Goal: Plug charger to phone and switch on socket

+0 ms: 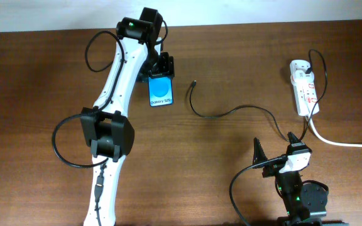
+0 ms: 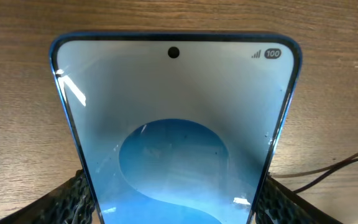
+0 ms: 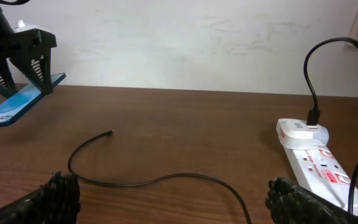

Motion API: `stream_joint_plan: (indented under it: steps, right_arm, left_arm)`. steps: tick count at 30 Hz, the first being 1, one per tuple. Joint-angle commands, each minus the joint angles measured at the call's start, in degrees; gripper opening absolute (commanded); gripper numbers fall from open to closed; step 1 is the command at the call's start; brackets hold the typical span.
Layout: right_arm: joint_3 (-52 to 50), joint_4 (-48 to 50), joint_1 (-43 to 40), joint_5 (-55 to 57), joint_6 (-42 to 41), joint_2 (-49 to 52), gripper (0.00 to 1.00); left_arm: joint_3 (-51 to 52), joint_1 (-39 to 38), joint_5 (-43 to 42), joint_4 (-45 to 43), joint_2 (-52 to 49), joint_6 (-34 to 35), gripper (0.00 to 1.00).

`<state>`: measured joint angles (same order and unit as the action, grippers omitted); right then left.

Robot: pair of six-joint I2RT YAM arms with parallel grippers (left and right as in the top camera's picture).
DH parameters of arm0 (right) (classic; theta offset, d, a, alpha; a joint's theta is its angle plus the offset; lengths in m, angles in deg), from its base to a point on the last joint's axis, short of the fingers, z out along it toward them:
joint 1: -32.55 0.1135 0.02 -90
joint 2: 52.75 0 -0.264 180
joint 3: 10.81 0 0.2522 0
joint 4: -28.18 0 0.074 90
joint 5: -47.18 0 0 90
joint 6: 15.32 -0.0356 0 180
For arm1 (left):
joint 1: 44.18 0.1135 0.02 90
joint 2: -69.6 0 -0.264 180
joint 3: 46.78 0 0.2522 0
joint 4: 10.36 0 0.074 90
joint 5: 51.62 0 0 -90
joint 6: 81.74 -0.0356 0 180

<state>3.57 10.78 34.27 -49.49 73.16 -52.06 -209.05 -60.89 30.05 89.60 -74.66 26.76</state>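
Note:
I will next move my right gripper outward over the cable, toward the left gripper, and onto the phone's lettered end, because that end sticks out free of the left gripper's fingers.
My left gripper is shut on the phone, a blue-framed phone with a bright blue "Galaxy S25" screen. The phone fills the left wrist view between the fingers of the left gripper. In the right wrist view the phone is tilted, held up off the table. The charger, a thin black cable, curves across the table; its plug tip lies free, right of the phone. Its other end enters the white socket. My right gripper is open and empty over the cable.
The socket's thick white cord runs off to the right edge. The socket also shows in the right wrist view, with the charger adaptor plugged in at its far end. A white wall stands behind the table.

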Motion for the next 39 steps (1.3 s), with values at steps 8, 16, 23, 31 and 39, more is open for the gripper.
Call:
stream_joint_plan:
  steps: [8, 16, 23, 31, 39]
  right_arm:
    - [-0.3, -0.5, 0.5, 2.7, -0.4, -0.5, 0.99]
    - [7.4, -0.5, 0.5, -3.1, -8.5, 3.6, 0.98]
    - [41.7, -23.3, 0.4, -2.6, -12.5, 33.3, 0.99]
    - [45.0, -22.3, 0.5, -14.8, -12.5, 57.6, 0.98]
    - [45.0, -14.5, 0.5, -31.7, -19.0, 71.0, 0.96]
  left_arm:
    - [-1.6, 0.0, -13.9, 6.9, 0.1, 19.9, 0.0]
    - [-1.6, 0.4, -27.7, 6.9, 0.1, 34.4, 0.0]
    - [-1.6, 1.7, -45.6, 7.6, 0.1, 34.9, 0.0]
    - [-1.6, 6.1, -56.0, 9.4, 0.1, 45.0, 0.0]
    - [-1.6, 6.0, -55.0, 6.9, 0.1, 49.6, 0.0]
